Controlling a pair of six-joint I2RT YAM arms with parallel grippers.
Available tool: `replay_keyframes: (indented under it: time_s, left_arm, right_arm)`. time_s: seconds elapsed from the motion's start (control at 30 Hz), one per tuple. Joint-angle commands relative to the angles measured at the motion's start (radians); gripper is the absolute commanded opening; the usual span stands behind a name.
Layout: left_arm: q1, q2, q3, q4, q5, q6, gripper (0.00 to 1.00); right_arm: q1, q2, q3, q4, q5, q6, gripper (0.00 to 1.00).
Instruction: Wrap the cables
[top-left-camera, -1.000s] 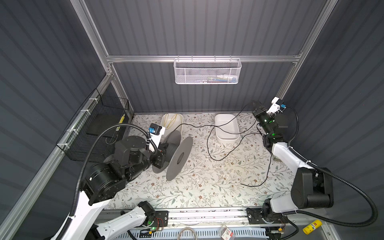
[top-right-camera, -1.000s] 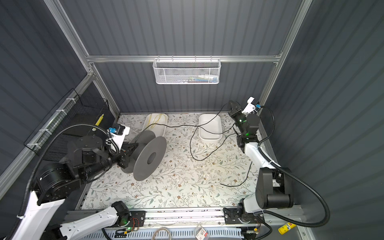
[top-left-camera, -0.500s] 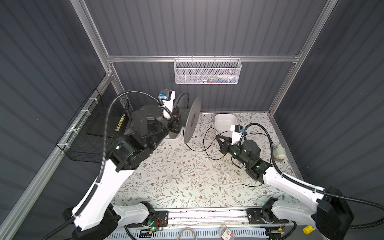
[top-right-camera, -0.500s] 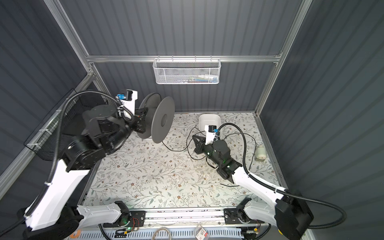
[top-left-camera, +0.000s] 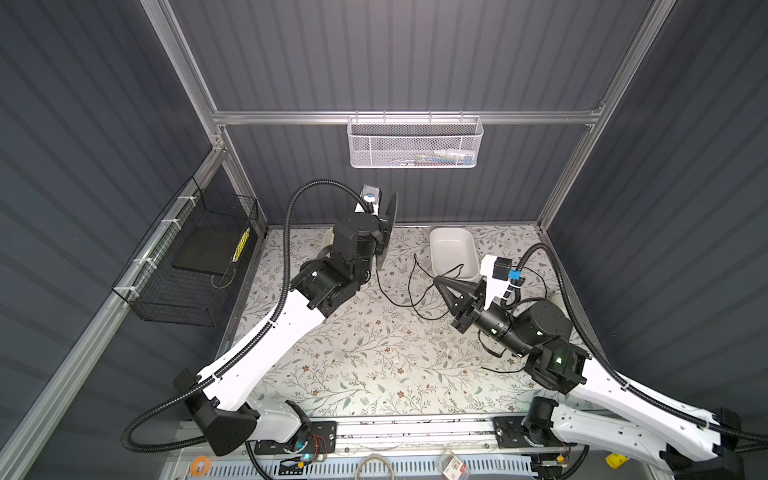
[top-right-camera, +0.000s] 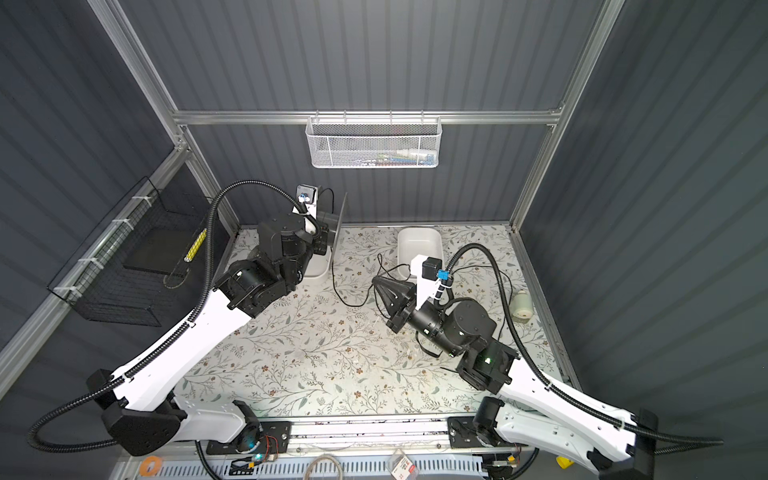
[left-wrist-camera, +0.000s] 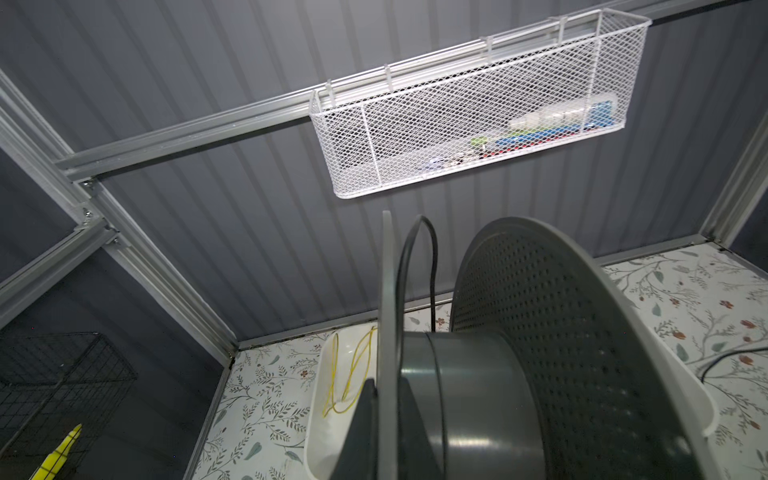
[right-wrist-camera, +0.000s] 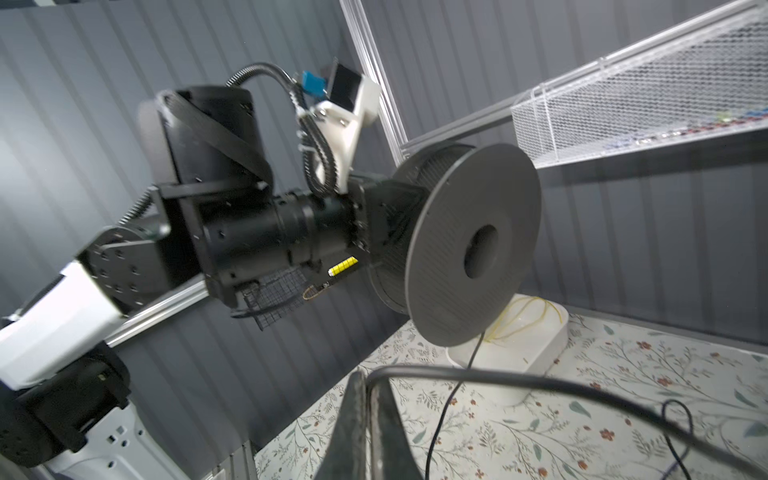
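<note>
My right gripper lifts outward next, up toward the mesh basket's end (top-left-camera: 476, 145) above the empty tray, and releases the cable, since it hangs slack from the spool.
My left gripper (left-wrist-camera: 388, 432) is shut on one flange of a grey spool (left-wrist-camera: 473, 395), held up off the table at the back left; in both top views the spool (top-left-camera: 389, 218) (top-right-camera: 338, 224) shows edge-on. The thin black cable (left-wrist-camera: 432, 257) loops over the spool's hub, hangs down and runs across the table (top-left-camera: 409, 286) (top-right-camera: 338, 291). My right gripper (top-left-camera: 436, 280) (top-right-camera: 374, 280) (right-wrist-camera: 368, 382) hovers mid-table, shut on the cable (right-wrist-camera: 540, 380), which bends away from its tips. More cable lies loose behind the right arm.
A white tray (top-left-camera: 453, 253) (top-right-camera: 419, 241) stands at the back middle. Another white tray (left-wrist-camera: 320, 415) (right-wrist-camera: 536, 332) under the spool holds a yellow cord. A white mesh basket (top-left-camera: 415, 143) hangs on the back wall, a black wire basket (top-left-camera: 195, 266) on the left. A small white roll (top-right-camera: 521, 305) lies far right.
The left arm carried the spool to the back and turned it more edge-on. The right gripper came from the back right corner to mid-table.
</note>
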Motion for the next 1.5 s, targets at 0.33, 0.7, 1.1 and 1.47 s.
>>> replay_keyframes:
  time_s: [0.33,0.7,1.1,1.47]
  left_arm:
    - [0.042,0.057,-0.133,0.14,-0.102,-0.01,0.0]
    - [0.045,0.019,-0.31,0.025,0.009,-0.02,0.0]
    - [-0.018,-0.121,-0.394,-0.341,0.221,-0.069,0.0]
    - [-0.037,-0.293,-0.389,-0.455,0.376,-0.057,0.0]
  right_arm:
    - [0.017,0.025,0.174,-0.042,-0.125,0.014,0.0]
    - [-0.301,0.064,0.399,-0.17,-0.235,0.084,0.0]
    - [-0.684,0.269,0.379,0.13,-0.288,0.321,0.0]
    - [-0.792,0.559,0.234,0.762,-0.396,0.603,0.0]
